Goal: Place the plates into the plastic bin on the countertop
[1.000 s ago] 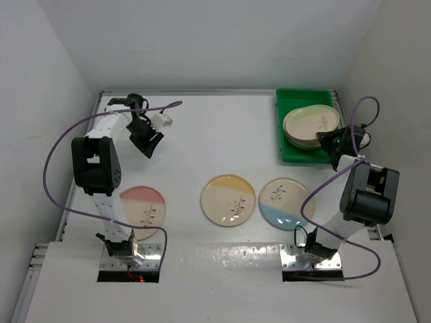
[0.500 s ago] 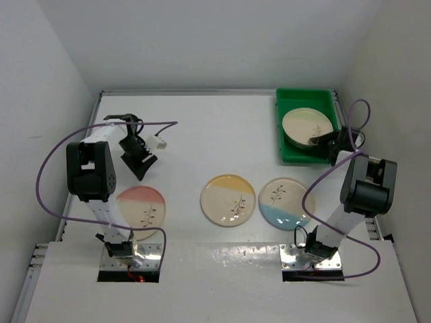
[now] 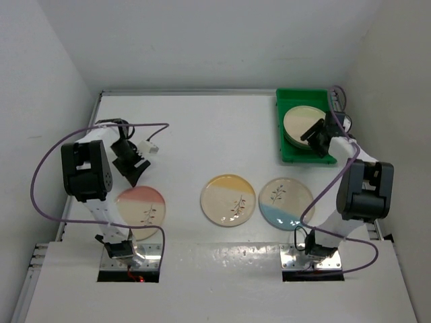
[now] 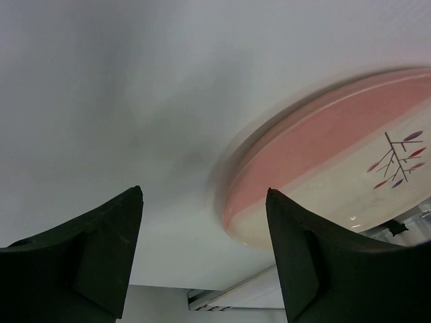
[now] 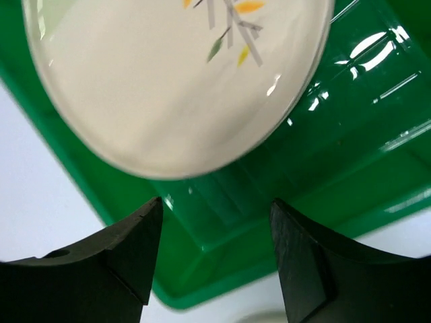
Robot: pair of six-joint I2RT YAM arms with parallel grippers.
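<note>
The left gripper needs to lower and move back to the pink plate's far rim on the wall side before it grabs the pink plate.
Three cream plates lie on the white countertop: a pink-segment plate at the left, a yellow-segment plate in the middle, a blue-segment plate to its right. A stack of plates lies in the green plastic bin at the back right. My left gripper is open and empty, just above the far edge of the pink plate. My right gripper is open and empty over the bin, at the near edge of the top plate.
White walls close the countertop at the left, back and right. Purple cables loop from both arms. The arm bases sit on metal plates at the near edge.
The left gripper has come down and nearer, to the pink plate's far edge. The right gripper has let go of the top plate, which now lies flat in the bin, and come down a little.
</note>
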